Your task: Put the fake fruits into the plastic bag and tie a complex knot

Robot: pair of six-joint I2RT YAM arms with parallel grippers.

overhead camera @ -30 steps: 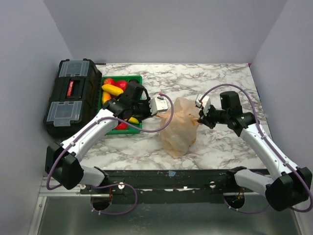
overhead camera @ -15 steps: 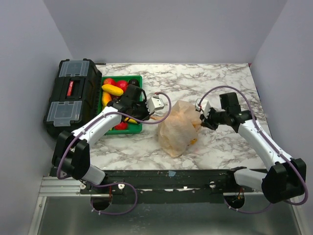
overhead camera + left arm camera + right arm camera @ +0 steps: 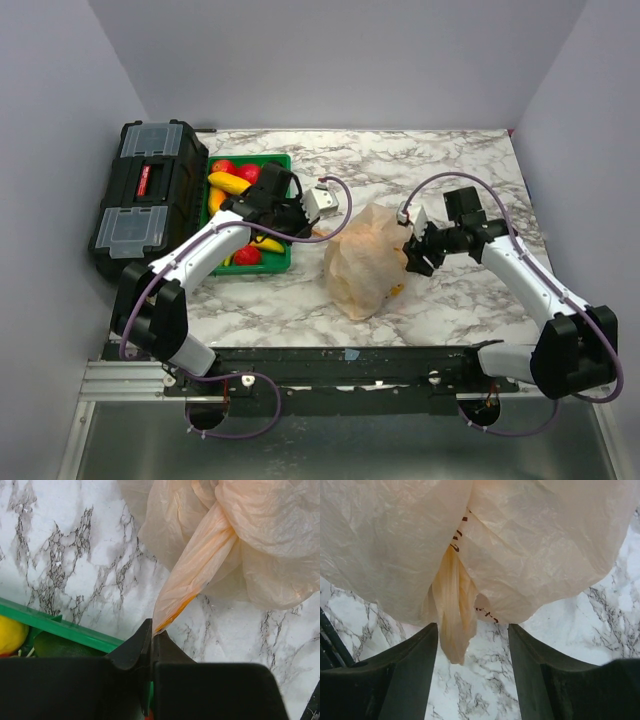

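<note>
My right gripper eases slightly toward the bag next and closes its fingers around the loose tail (image 3: 451, 615), since that tail already hangs between them.
The plastic bag (image 3: 362, 262) sits bunched in the middle of the table, pale peach and crinkly. My left gripper (image 3: 312, 226) is shut on a thin stretched tail of the bag (image 3: 192, 570), pinched at the fingertips (image 3: 152, 630). That tail runs up into a gather at the bag's top; I cannot tell whether it is a knot. My right gripper (image 3: 414, 252) is open at the bag's right side. A loose tail (image 3: 451, 615) hangs between its fingers (image 3: 415, 650) without being gripped. Fake fruits (image 3: 229, 183), yellow and red, lie in the green tray (image 3: 284, 160).
A black toolbox (image 3: 145, 195) stands at the far left beside the tray. The tray's green rim (image 3: 60, 628) and a yellow fruit (image 3: 9, 635) sit just left of my left gripper. Grey walls enclose the marble table on three sides.
My right gripper has opened and let go of its bag tail, which now hangs free. My left gripper has drawn its tail slightly left toward the tray, and the bag has slumped.
</note>
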